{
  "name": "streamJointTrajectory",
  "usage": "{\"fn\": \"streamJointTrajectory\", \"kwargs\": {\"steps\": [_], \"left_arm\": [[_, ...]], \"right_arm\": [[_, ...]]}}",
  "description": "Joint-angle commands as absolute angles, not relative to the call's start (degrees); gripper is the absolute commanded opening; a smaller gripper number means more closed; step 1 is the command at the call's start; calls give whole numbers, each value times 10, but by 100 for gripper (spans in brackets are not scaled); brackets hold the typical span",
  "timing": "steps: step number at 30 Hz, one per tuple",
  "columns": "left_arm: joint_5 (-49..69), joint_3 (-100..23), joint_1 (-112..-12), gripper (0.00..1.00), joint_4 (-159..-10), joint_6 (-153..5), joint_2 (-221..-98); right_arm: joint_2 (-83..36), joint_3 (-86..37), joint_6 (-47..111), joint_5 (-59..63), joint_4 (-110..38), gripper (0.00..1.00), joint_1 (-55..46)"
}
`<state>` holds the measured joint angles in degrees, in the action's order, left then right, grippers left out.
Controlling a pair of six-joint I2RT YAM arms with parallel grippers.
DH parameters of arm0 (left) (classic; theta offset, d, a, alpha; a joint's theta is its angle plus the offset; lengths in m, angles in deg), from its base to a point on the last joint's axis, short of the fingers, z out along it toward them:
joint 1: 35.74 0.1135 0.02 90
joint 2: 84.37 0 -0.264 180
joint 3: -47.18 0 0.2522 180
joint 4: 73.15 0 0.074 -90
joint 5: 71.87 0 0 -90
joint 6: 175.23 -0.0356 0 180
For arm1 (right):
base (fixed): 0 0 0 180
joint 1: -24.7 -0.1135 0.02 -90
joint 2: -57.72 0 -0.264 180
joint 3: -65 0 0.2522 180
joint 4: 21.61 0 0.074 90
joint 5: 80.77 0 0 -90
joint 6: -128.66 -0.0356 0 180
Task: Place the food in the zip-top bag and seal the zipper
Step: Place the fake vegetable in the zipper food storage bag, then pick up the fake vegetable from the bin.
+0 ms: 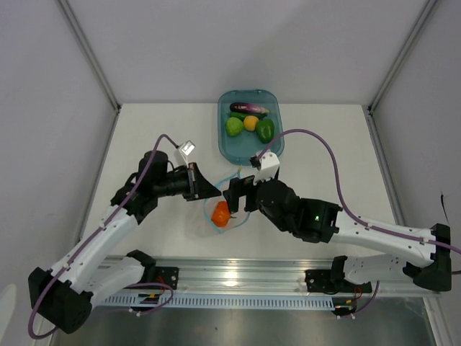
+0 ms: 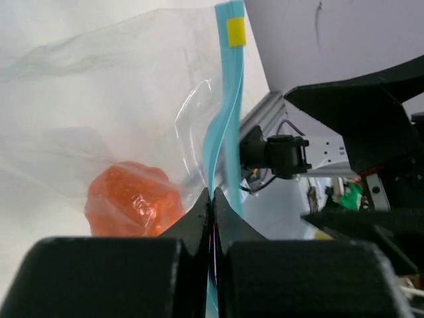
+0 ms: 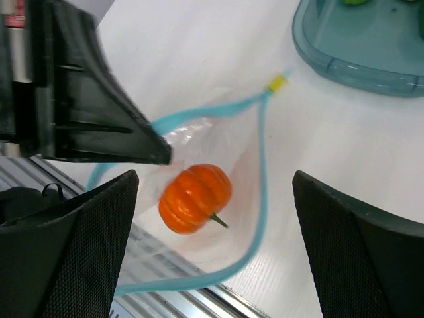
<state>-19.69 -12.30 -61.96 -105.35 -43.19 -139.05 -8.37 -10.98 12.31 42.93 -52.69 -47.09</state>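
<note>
The right gripper moves outward from the bag next, lowers over the dark green pepper (image 1: pixel 266 130) and closes on its sides, since that food still lies in the tray.
The clear zip-top bag (image 2: pixel 99 99) lies between my two grippers with its mouth held open. An orange-red pumpkin piece (image 3: pixel 195 197) rests inside it, also seen as the orange piece (image 1: pixel 220 214) from above. My left gripper (image 2: pixel 213 199) is shut on the light blue zipper (image 2: pixel 225 119) at the bag's edge. My right gripper (image 3: pixel 215 179) hovers wide open over the bag's mouth, holding nothing. The rest of the food sits in the tray: a purple eggplant (image 1: pixel 248 108), a light green fruit (image 1: pixel 233 126), a yellow ball (image 1: pixel 250 122) and a dark green pepper (image 1: pixel 266 130).
The teal tray (image 1: pixel 225 148) stands at the back centre of the white table, just beyond the bag. An aluminium rail (image 1: pixel 238 277) runs along the near edge under the arm bases. Grey walls close in the table on three sides.
</note>
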Motion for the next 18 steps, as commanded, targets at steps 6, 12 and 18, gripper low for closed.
{"fn": "streamJointTrajectory", "kwargs": {"steps": [6,12,18], "left_arm": [[-38,-212,-619,1,-1174,-488,-1252],[-65,-249,-604,1,-1231,-500,-1284],[28,-243,-604,1,-1242,-516,-1233]], "right_arm": [[-3,-142,67,470,-610,99,-411],[3,-148,50,385,-653,99,-285],[-81,-152,120,329,-593,97,-201]]}}
